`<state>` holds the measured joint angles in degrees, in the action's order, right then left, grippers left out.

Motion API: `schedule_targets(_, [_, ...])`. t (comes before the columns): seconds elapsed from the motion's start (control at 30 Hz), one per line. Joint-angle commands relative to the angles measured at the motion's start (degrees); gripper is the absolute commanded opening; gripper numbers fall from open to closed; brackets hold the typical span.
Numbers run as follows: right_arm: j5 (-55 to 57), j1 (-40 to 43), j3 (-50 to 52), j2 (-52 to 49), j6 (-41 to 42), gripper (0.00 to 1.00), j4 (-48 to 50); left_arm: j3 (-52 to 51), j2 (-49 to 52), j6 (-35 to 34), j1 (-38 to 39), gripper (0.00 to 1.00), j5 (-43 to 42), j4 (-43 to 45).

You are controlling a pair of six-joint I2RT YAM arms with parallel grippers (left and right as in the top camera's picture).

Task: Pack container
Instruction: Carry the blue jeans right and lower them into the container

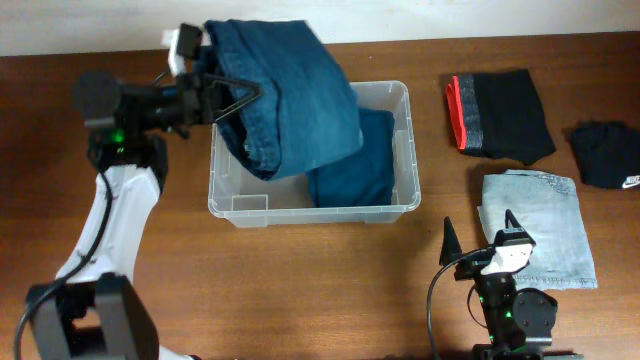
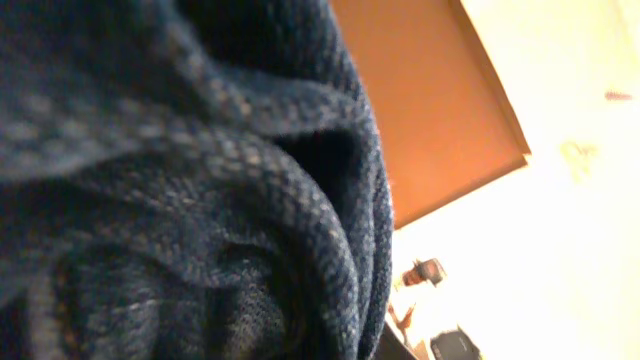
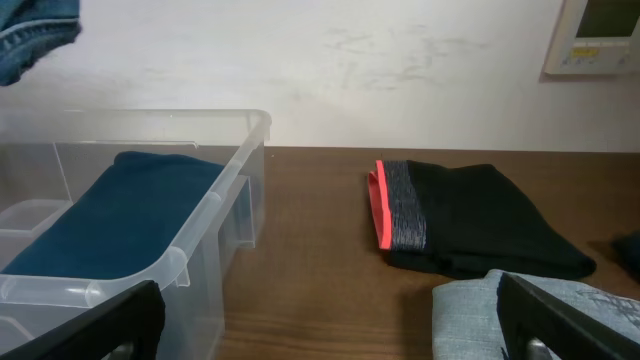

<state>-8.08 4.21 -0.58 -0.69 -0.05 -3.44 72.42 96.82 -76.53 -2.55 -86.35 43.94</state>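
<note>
My left gripper will next move down and release the jeans into the open half of the bin below it, because the folded blue garment (image 1: 358, 168) fills the other half.
The container (image 1: 238, 207) is a clear plastic bin at the middle of the table, also seen at the left of the right wrist view (image 3: 214, 228). A folded blue garment (image 1: 358, 168) lies in its right half (image 3: 110, 210). My left gripper (image 1: 228, 100) is shut on a pair of dark blue jeans (image 1: 290, 95), which hang over the bin's left half. Their denim (image 2: 180, 180) covers the left part of the left wrist view and hides the jaws. My right gripper (image 1: 480, 233) stands open near the front edge, empty, with its fingers (image 3: 570, 320) wide apart.
A black garment with a red band (image 1: 500, 115) lies at the back right, also in the right wrist view (image 3: 480, 220). A black item with a white logo (image 1: 608, 152) sits at the far right. Folded light grey jeans (image 1: 538, 225) lie just right of my right gripper.
</note>
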Motion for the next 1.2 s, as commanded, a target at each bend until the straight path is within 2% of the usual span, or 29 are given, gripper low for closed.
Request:
schedule_targets(0.0, [-0.3,0.4,0.3,0.5,-0.1,0.99,-0.3,4.8,2.8,1.5,0.9,0.01,-3.8,-0.7])
schedule_targets(0.27, [-0.3,0.4,0.3,0.5,-0.1,0.99,-0.3,5.7,8.8,1.5,0.9,0.01,-3.8,-1.2])
schedule_targets(0.5, [-0.3,0.4,0.3,0.5,-0.1,0.98,-0.3,5.7,11.3,1.8,0.9,0.16,-3.8,-0.9])
schedule_targets(0.6, [-0.3,0.4,0.3,0.5,-0.1,0.99,-0.3,5.7,11.8,1.8,0.9,0.29,-3.8,-0.9])
schedule_targets(0.67, [-0.3,0.4,0.3,0.5,-0.1,0.99,-0.3,5.7,11.9,1.8,0.9,0.33,-3.8,-0.9])
schedule_targets(0.77, [-0.3,0.4,0.3,0.5,-0.1,0.99,-0.3,5.7,11.9,1.8,0.9,0.56,-3.8,-0.9])
schedule_targets(1.0, [-0.3,0.4,0.3,0.5,-0.1,0.99,-0.3,5.7,11.9,1.7,0.6,0.59,-3.8,-0.9])
schedule_targets(1.17, [-0.3,0.4,0.3,0.5,-0.1,0.99,-0.3,5.7,11.9,1.7,0.3,0.68,-3.8,0.2])
